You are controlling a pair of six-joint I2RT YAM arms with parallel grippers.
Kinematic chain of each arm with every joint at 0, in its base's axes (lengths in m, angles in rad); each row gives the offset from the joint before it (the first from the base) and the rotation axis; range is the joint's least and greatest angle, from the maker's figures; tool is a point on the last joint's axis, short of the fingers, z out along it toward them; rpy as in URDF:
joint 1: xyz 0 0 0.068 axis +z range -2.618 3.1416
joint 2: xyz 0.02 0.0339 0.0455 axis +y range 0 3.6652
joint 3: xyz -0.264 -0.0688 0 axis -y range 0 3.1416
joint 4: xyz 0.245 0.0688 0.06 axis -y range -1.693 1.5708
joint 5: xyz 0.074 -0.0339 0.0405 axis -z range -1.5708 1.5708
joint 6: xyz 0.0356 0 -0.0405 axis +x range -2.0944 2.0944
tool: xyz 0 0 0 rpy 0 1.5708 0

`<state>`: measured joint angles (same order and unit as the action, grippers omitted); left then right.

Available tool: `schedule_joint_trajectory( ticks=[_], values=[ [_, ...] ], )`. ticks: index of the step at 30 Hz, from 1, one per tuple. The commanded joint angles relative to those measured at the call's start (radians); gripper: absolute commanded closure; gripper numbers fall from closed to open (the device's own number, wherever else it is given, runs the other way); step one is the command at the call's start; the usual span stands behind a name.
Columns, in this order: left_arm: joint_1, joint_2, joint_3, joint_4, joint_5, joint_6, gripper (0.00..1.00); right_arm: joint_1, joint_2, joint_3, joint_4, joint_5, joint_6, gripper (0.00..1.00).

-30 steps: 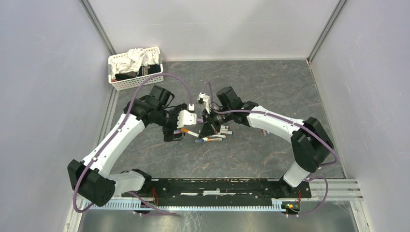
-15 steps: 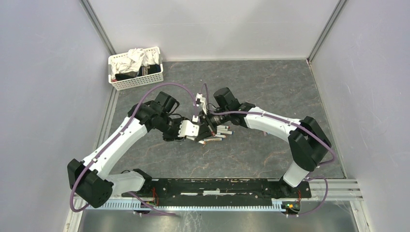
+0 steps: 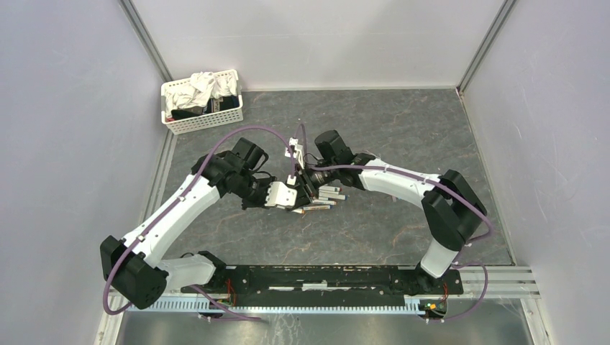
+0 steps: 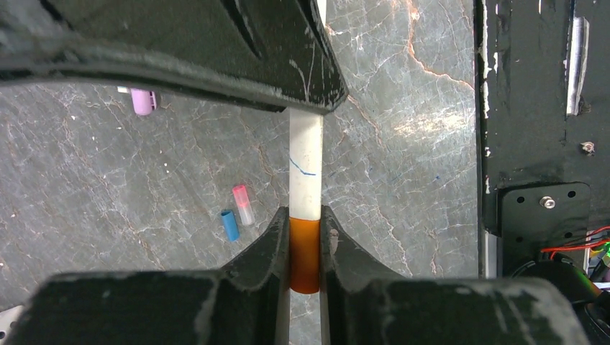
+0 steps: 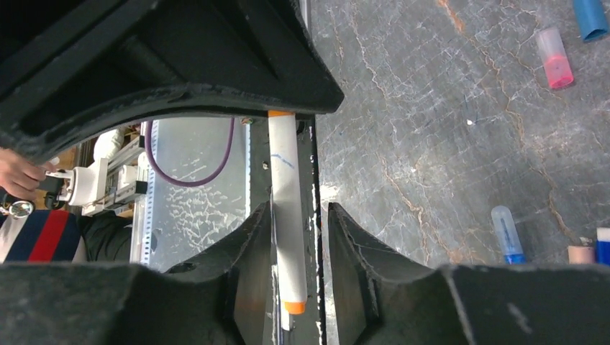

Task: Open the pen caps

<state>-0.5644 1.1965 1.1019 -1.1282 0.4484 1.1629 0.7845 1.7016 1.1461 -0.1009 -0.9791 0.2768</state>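
The loose pink and blue caps lie below, so the robot's left gripper should move away from the right gripper and down to release onto the mat (image 3: 256,210) (image 4: 265,215) beside those caps.
My left gripper (image 4: 305,215) is shut on the orange pen cap (image 4: 304,255) of a white pen barrel (image 4: 305,165). The barrel runs straight up into my right gripper (image 5: 300,212). That gripper's jaws stand apart around the barrel (image 5: 285,201), which rests against one finger with a gap to the other. The barrel's orange end plug (image 5: 293,307) shows low between those fingers. In the top view both grippers meet nose to nose at mid-table (image 3: 297,192). Loose pen caps lie on the mat: blue (image 4: 229,225) and pink (image 4: 243,205).
A small pile of white pens (image 3: 325,198) lies just right of the grippers. A white basket (image 3: 202,115) with crumpled cloth stands at the back left. The black base rail (image 4: 532,144) runs along the near edge. A blue-tipped clear cap (image 5: 506,233) lies on the mat.
The left gripper moved right to the pen and closed on its orange cap. The right gripper, shut on the barrel before, has loosened its jaws.
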Motion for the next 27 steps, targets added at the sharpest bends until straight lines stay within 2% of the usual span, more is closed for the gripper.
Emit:
schedule_joint_trajectory(
  ticks=[1,6,9,17,19,27],
  values=[
    [-0.006,-0.014,0.028,-0.010,0.020,0.016,0.98,0.021,0.048,0.065,0.080,-0.006,0.046,0.60],
    [-0.006,-0.014,0.029,-0.015,0.019,0.015,0.98,0.033,0.095,0.095,0.147,-0.029,0.104,0.61],
    [-0.006,-0.015,0.029,-0.016,0.022,0.017,0.98,0.035,0.114,0.109,0.170,-0.039,0.123,0.67],
    [-0.008,0.002,0.036,-0.023,-0.006,0.014,0.98,0.034,0.066,0.059,0.124,-0.044,0.074,0.99],
    [-0.008,0.007,0.036,-0.024,-0.033,0.015,0.98,0.033,0.048,0.049,0.051,-0.011,0.039,1.00],
    [0.013,0.017,0.043,-0.068,-0.129,0.068,0.98,0.031,-0.050,-0.082,-0.033,0.030,-0.032,1.00]
  ],
)
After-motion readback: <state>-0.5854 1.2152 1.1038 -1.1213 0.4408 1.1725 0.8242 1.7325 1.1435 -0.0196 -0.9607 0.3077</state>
